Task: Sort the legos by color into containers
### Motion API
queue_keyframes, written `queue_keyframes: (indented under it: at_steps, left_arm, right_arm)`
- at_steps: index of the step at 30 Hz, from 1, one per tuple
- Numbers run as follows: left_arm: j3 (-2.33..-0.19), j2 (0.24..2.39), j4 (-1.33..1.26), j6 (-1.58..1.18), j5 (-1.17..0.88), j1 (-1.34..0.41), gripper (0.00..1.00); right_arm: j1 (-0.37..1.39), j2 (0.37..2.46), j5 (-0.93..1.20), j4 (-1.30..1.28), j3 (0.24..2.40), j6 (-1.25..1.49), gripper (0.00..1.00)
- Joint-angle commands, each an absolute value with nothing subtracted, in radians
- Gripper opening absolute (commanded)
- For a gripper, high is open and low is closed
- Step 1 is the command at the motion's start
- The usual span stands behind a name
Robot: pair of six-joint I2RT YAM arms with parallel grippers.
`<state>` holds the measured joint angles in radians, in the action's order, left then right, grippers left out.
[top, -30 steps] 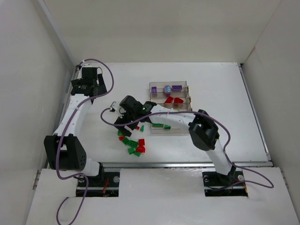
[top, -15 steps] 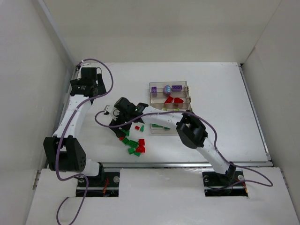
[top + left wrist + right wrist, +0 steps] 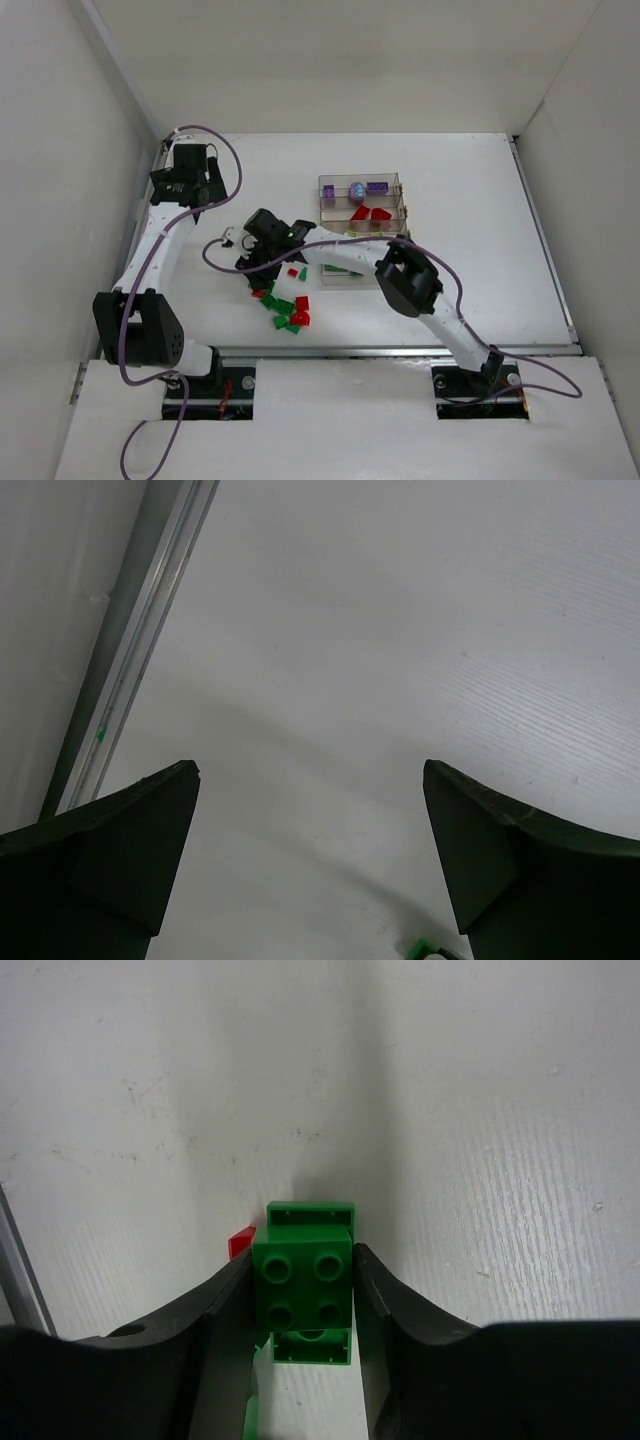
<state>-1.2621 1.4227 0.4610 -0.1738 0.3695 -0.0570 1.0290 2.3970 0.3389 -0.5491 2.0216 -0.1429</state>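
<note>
The tray's near section holds green legos, so the robot should lift its right gripper, move it to the right in the top view, lower it there and release.
In the right wrist view a dark green four-stud lego [image 3: 302, 1278] sits squeezed between my right gripper's [image 3: 302, 1260] two fingers, on top of another green lego [image 3: 311, 1218]; a red lego corner [image 3: 240, 1242] peeks out to its left. From above, the right gripper [image 3: 256, 266] reaches down at the left end of the loose pile of green and red legos [image 3: 286, 306]. The clear divided containers tray [image 3: 398, 232] holds purple [image 3: 377, 187], red [image 3: 371, 213] and green [image 3: 345, 268] legos in separate compartments. My left gripper [image 3: 186, 176] hovers open at the far left, with only bare table between its fingers [image 3: 120, 860].
A metal rail [image 3: 140, 640] runs along the table's left edge, close to the left gripper. White walls enclose the table on three sides. The right arm's cable [image 3: 225, 262] loops over the table left of the pile.
The right jaws have closed from wide open onto the green lego. Over the second, the right arm swung a little left over the pile. The left arm has not moved.
</note>
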Motion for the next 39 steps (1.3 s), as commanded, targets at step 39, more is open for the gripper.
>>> queue_keyframes:
  at_steps: [39]
  left_arm:
    - [-1.416,1.339,0.379,0.129,-0.385,-0.455,0.95]
  right_arm:
    - [0.692,1.718,-0.106,-0.328,1.744,0.638,0.00]
